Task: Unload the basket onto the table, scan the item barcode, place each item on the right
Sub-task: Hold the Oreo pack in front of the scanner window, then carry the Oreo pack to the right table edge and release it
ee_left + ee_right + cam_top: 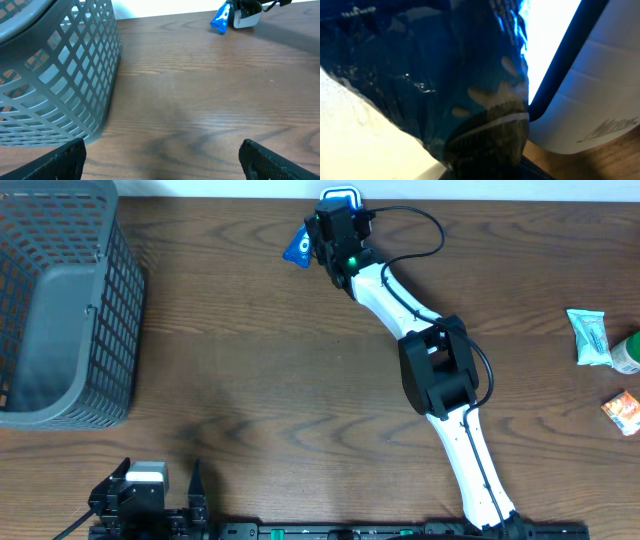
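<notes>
My right gripper swings over the pale green packet (590, 337) next, which lies to its right in the overhead view, and releases there, among the other items.
A blue snack packet (297, 248) is held at the far edge of the table with my right gripper (322, 242) shut on it. It hangs right beside the white barcode scanner (340, 197), whose window glows blue. In the right wrist view the blue packet (420, 60) fills most of the frame. One dark finger (490, 145) presses on it, and the scanner (590, 115) stands close behind. No barcode shows. My left gripper (162, 165) stays open high over the near left of the table, with nothing between its fingers. From there the packet (220, 20) and scanner (246, 19) look far off.
A grey mesh basket (60, 310) stands at the far left, close to my left gripper (160, 480). At the right edge lie a pale green packet (588, 337), a white bottle with a green lid (628, 352) and an orange packet (623, 412).
</notes>
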`<state>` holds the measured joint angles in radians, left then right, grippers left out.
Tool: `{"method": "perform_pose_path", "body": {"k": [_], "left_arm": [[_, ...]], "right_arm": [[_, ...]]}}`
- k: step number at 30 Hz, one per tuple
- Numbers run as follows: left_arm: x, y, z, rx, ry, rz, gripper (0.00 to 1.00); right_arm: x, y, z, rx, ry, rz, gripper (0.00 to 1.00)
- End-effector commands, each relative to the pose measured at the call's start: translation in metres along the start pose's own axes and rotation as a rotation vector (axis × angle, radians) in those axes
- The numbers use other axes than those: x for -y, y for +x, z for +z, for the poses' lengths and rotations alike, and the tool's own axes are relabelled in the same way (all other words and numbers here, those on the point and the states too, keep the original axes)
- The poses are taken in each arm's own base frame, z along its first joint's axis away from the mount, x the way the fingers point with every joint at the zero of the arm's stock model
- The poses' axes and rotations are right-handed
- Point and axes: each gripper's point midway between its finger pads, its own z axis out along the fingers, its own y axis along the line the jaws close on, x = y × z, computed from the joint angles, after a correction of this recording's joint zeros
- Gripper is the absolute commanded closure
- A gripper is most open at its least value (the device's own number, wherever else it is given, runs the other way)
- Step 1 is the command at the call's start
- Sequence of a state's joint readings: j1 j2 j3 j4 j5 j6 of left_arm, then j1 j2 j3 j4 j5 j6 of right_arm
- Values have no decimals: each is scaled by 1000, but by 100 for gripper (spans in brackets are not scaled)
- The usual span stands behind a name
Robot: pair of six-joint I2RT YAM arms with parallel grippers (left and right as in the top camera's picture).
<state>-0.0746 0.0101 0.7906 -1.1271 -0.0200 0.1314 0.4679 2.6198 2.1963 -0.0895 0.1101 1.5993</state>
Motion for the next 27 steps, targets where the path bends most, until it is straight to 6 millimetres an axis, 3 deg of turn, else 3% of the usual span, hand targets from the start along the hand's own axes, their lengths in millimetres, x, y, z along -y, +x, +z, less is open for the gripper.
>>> {"method": "perform_pose_path", "body": {"k": [1,5,12,15,18,23,27], "left_arm": [[2,0,-1,5,9,7,2],[2,0,-1,5,9,8,2],[2,0,-1,6,9,7,2],[2,0,-1,6,9,7,2],[2,0,-1,6,9,7,2],[2,0,-1,6,9,7,2],[2,0,-1,6,9,7,3]], "right_arm": [[-18,-13,-6,26,-27,41,99],[-22,-9,-9,4,-14,-17,98],[-11,-8,-27,-19,153,-37,99],[-27,-9,-34,-18,136,-121,99],[-28,-13,-41,-3,171,-129,99],[-13,-15,-52,-8,265,-191,99],[11,-27,-72,-11,411,-321,99]]}}
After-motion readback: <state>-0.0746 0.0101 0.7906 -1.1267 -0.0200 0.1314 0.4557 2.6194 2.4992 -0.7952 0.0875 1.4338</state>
